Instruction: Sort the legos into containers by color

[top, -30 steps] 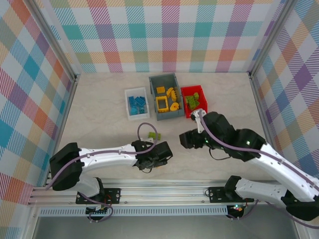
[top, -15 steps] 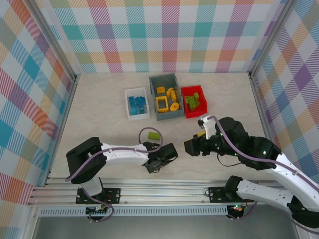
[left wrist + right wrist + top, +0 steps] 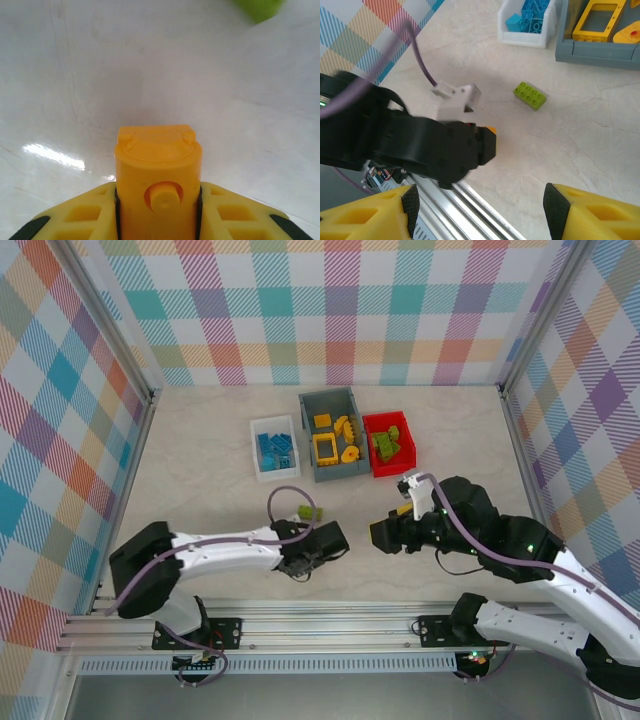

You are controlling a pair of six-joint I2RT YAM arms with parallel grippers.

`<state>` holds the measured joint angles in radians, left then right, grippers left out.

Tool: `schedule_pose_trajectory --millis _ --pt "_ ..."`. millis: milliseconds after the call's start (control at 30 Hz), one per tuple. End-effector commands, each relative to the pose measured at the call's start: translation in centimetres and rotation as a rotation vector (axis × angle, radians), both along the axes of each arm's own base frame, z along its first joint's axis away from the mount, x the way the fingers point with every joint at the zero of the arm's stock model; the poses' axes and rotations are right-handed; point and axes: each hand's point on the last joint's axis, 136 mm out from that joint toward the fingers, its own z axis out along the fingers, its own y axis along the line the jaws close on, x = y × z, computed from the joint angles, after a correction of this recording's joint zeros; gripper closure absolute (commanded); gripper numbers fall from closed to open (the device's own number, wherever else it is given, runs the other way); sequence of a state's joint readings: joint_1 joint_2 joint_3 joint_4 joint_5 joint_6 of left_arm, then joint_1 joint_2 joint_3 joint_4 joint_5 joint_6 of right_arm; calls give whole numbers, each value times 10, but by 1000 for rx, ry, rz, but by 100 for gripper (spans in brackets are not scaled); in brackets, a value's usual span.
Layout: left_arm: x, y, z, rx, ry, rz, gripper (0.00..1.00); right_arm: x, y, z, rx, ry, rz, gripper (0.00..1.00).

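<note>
The grey bin stands outward and already holds yellow legos, so the left gripper should next lift the round yellow lego outward over it and let go.
In the left wrist view a yellow-orange lego [image 3: 158, 160] stands squeezed between my left gripper's [image 3: 158, 202] fingers, just over the pale table. That left gripper [image 3: 318, 545] is low near the front edge, shut on this brick. A green lego [image 3: 309, 511] lies loose just behind it, also seen in the wrist views [image 3: 260, 9] [image 3: 530, 95]. My right gripper [image 3: 385, 535] hangs open to the right, nothing between its pads [image 3: 555, 205]. Blue legos fill the white tray [image 3: 275, 475], yellow ones the grey bin [image 3: 343, 473], green ones the red bin [image 3: 395, 470].
The three containers stand in a row at the table's middle back. The metal rail [image 3: 330, 615] runs along the front edge, right below both grippers. Checked walls close off the left, back and right sides.
My left gripper's jaws have closed on the yellow-orange lego. The right arm drew back from the red bin toward the front, then held still.
</note>
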<state>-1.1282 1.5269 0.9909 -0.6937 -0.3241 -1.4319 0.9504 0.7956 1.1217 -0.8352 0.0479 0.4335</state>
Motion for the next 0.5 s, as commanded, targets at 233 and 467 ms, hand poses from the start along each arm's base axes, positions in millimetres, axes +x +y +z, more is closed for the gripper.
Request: schedule_pose_trajectory --millis 233,467 --pt "138 -14 138 -60 -222 -169 75 49 37 40 180 -173 -108 31" --pt "242 -55 139 -114 -226 -256 74 86 55 37 153 -227 -205 32"
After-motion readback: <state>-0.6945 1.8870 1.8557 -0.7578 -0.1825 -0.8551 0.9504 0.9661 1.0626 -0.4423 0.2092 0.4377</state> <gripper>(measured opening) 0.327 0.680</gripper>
